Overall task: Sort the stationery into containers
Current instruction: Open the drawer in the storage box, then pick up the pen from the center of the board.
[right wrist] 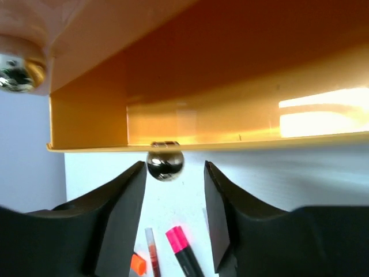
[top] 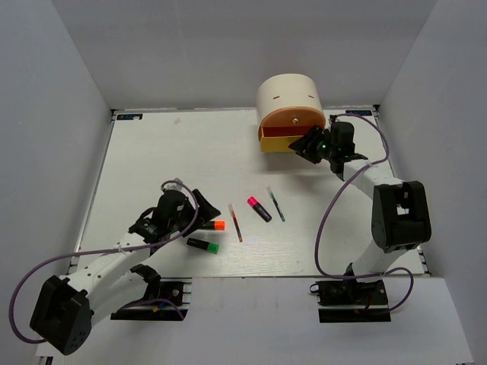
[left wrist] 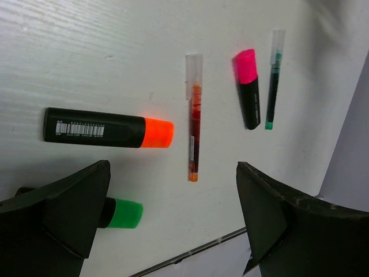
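Note:
I will next turn my left gripper and lower it astride the highlighter body's cap end (top: 209, 226) (left wrist: 134, 132). The orange-capped highlighter lies below it, and its length runs the way the fingers spread.
The cream half-cylinder container unit (top: 288, 97) stands at the back right with its yellow drawer (top: 283, 137) pulled out. My right gripper (top: 311, 144) is at that drawer's front. In the right wrist view the drawer's silver knob (right wrist: 165, 161) sits between the spread fingers of the open right gripper (right wrist: 173, 168), with a clear gap on the right side. My left gripper (left wrist: 173, 170) hangs open over the stationery: an orange highlighter (left wrist: 109, 128), a green highlighter (left wrist: 124, 213) half hidden under the left finger, a red pen (left wrist: 194, 124), a pink highlighter (left wrist: 248, 86) and a green pen (left wrist: 273, 78).
From above, the items lie in a loose row mid-table: orange highlighter (top: 215, 225), green highlighter (top: 204, 245), red pen (top: 235, 222), pink highlighter (top: 259, 208), green pen (top: 275, 204). A second knob (right wrist: 17, 70) shows on the drawer above. White walls enclose the table.

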Controlling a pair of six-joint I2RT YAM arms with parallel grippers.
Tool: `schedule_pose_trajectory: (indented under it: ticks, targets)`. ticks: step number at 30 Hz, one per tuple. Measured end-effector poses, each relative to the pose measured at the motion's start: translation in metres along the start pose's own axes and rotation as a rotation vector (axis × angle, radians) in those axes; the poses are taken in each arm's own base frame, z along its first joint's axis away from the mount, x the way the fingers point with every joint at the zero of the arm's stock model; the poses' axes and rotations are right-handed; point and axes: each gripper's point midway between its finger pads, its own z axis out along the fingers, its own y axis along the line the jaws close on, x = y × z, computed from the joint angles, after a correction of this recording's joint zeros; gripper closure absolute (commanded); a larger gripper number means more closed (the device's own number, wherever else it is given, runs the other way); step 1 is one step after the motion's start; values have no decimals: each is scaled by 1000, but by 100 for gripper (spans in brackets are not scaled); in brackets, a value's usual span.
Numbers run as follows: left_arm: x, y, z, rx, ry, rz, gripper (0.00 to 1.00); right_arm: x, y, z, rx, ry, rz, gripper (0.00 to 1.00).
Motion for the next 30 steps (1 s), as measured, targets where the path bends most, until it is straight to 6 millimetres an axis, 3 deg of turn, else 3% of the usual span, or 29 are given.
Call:
schedule_pose_trajectory:
  ticks: [2,7,11,16,20,24,30]
  targets:
    - [4,5,4,-30,17,-30,0,4,-3,-1,10,13,8,38]
    - [9,21,13,-166,60,-104,0,8,-5,-1,14,28,10,37]
    - [2,17,18,-244,64,-173,2,16,-8,-7,21,44,14,38]
    - [-6,8,28,-342,83,-275,18,26,-10,-20,21,60,8,38]
    - [-10,1,35,-434,107,-339,22,32,-12,-36,24,61,-2,38]
    - [-5,5,35,-502,129,-382,36,34,-13,-49,24,57,-20,38]
    - [7,17,27,-579,165,-417,38,31,-9,-61,12,47,-48,38]
